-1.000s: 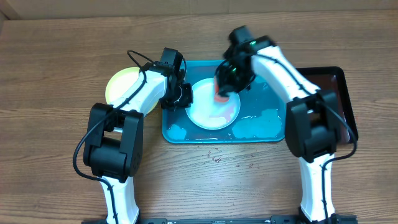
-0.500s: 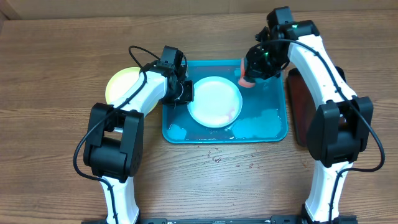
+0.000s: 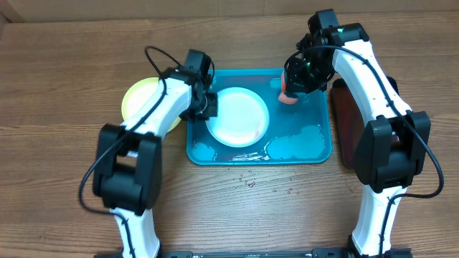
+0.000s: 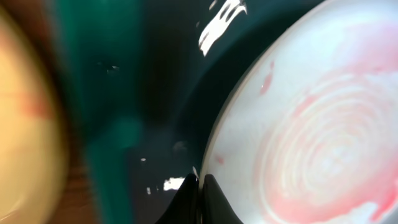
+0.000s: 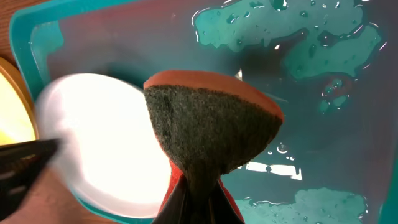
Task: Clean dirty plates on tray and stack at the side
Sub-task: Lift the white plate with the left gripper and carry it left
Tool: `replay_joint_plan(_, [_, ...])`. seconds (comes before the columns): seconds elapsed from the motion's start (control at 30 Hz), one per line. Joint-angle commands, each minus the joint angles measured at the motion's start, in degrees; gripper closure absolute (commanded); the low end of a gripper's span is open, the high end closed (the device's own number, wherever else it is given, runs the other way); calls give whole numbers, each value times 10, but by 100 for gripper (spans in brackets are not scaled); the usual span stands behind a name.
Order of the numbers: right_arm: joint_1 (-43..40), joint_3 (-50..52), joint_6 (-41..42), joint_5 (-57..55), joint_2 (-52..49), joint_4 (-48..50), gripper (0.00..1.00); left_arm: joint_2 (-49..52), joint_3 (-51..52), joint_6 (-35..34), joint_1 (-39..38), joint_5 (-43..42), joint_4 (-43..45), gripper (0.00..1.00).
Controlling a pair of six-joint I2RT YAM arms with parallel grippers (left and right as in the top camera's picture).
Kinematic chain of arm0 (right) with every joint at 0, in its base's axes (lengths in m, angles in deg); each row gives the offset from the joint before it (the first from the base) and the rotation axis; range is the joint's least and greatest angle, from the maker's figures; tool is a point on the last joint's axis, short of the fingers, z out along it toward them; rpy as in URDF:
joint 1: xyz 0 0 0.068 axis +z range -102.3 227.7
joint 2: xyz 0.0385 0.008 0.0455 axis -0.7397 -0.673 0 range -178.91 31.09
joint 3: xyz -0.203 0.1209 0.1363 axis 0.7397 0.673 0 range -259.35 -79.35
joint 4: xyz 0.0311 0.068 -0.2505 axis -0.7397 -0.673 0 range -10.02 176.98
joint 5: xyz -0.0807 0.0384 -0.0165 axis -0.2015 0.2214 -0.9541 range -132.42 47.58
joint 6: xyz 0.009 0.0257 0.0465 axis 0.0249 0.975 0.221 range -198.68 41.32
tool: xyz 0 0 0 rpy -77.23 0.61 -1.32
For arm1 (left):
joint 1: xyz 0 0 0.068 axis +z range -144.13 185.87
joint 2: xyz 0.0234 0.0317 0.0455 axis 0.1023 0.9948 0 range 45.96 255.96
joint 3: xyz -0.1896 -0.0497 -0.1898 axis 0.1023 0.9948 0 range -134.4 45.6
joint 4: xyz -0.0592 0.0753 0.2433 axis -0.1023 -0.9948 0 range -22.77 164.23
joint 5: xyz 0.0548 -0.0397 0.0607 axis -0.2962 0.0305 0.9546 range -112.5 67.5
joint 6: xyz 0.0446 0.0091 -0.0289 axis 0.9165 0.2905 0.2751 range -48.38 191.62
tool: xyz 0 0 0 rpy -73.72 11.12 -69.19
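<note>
As the yellow-green plate (image 3: 138, 99) (image 4: 25, 124) sits beside the tray, I should raise my left gripper, move left in the overhead view, lower onto it and release the whitish plate's rim.
A whitish plate (image 3: 240, 118) with faint red smears lies in the left half of the teal tray (image 3: 315, 115). My left gripper (image 3: 209, 107) is shut on that plate's left rim. In the left wrist view the black fingertips (image 4: 211, 190) pinch the rim and red swirls show on the plate (image 4: 311, 137). A yellow-green plate (image 3: 138, 99) sits on the table left of the tray. My right gripper (image 3: 292, 84) hovers over the tray's back right part, shut on a red sponge (image 5: 211, 124) with a dark scouring face.
Water puddles (image 3: 297, 145) lie along the tray's front and right side. A dark brown tray (image 3: 343, 125) stands right of the teal one, partly under my right arm. Water drops (image 3: 251, 183) dot the wooden table in front of the tray.
My right gripper lifted the sponge off the plate and moved it to the tray's back right. My left gripper shut on the plate's rim, and the plate slid slightly left.
</note>
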Motion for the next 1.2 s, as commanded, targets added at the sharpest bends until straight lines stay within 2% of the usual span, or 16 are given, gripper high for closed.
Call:
replay_joint_plan(0.0, [1,-12,-4,-4,19,2,96,-90,-41,18,-10,125,-9,96])
replay_joint_plan(0.3, [1,-12,-4,-4,19,2,96,-140,-41,17,-72,295,-28,96])
replay_joint_plan(0.63, [1,-12,-4,-4,19,0,96,-140,-41,3,-207,600,-23,96])
replay_joint_plan(0.73, [1,-12,-4,-4,19,0,96,-140,-41,-3,-228,641,-21,96])
replay_joint_plan(0.93, [1,-12,-4,-4,19,-2,96,-140,-41,-17,-236,666,-21,96])
replay_joint_plan(1.17, [1,-12,-4,-4,19,-7,96,-140,-41,-41,-249,804,-19,96])
